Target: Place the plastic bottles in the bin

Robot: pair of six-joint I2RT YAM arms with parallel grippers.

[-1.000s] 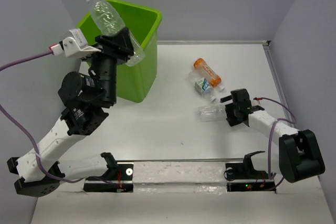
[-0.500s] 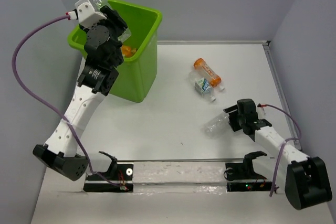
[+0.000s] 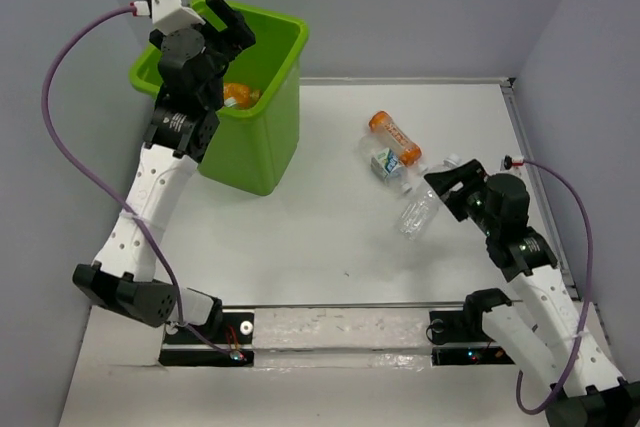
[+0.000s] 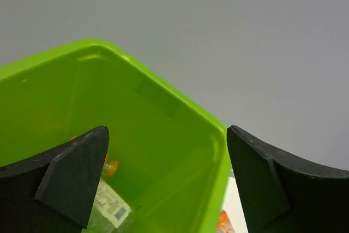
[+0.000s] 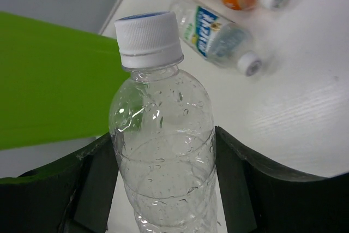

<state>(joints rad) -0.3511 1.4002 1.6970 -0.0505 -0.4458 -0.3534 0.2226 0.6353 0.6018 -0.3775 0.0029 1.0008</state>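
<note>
I next move my right gripper up, outward and to the left in the top view, over the bin's opening [image 3: 266, 53], because the bin's rim is high above the clear plastic bottle.
The lime-green bin [image 3: 262, 152] stands at the back left. My left gripper [image 3: 226, 31] hangs open over its rim, nothing between its fingers [image 4: 76, 175]. Down inside the bin [image 4: 163, 88] lie a clear labelled bottle [image 4: 109, 207] and an orange-capped one [image 3: 232, 95]. My right gripper [image 3: 447, 192] is shut on a clear plastic bottle [image 3: 418, 215] at the right. Both pads [image 5: 95, 186] press the bottle's body [image 5: 163, 151], with its white cap [image 5: 148, 31] pointing away from the wrist. An orange bottle [image 3: 395, 137] and a small blue-labelled bottle [image 3: 385, 164] lie on the table.
The white table [image 3: 320, 237] is walled by grey panels at the back and sides. A thin grey metal strip runs along the near edge. A purple cable [image 3: 60, 97] loops from the left wrist.
The left gripper swung over the bin and opened, and the clear bottle it held has left its fingers. The right gripper closed on the clear bottle and turned it.
</note>
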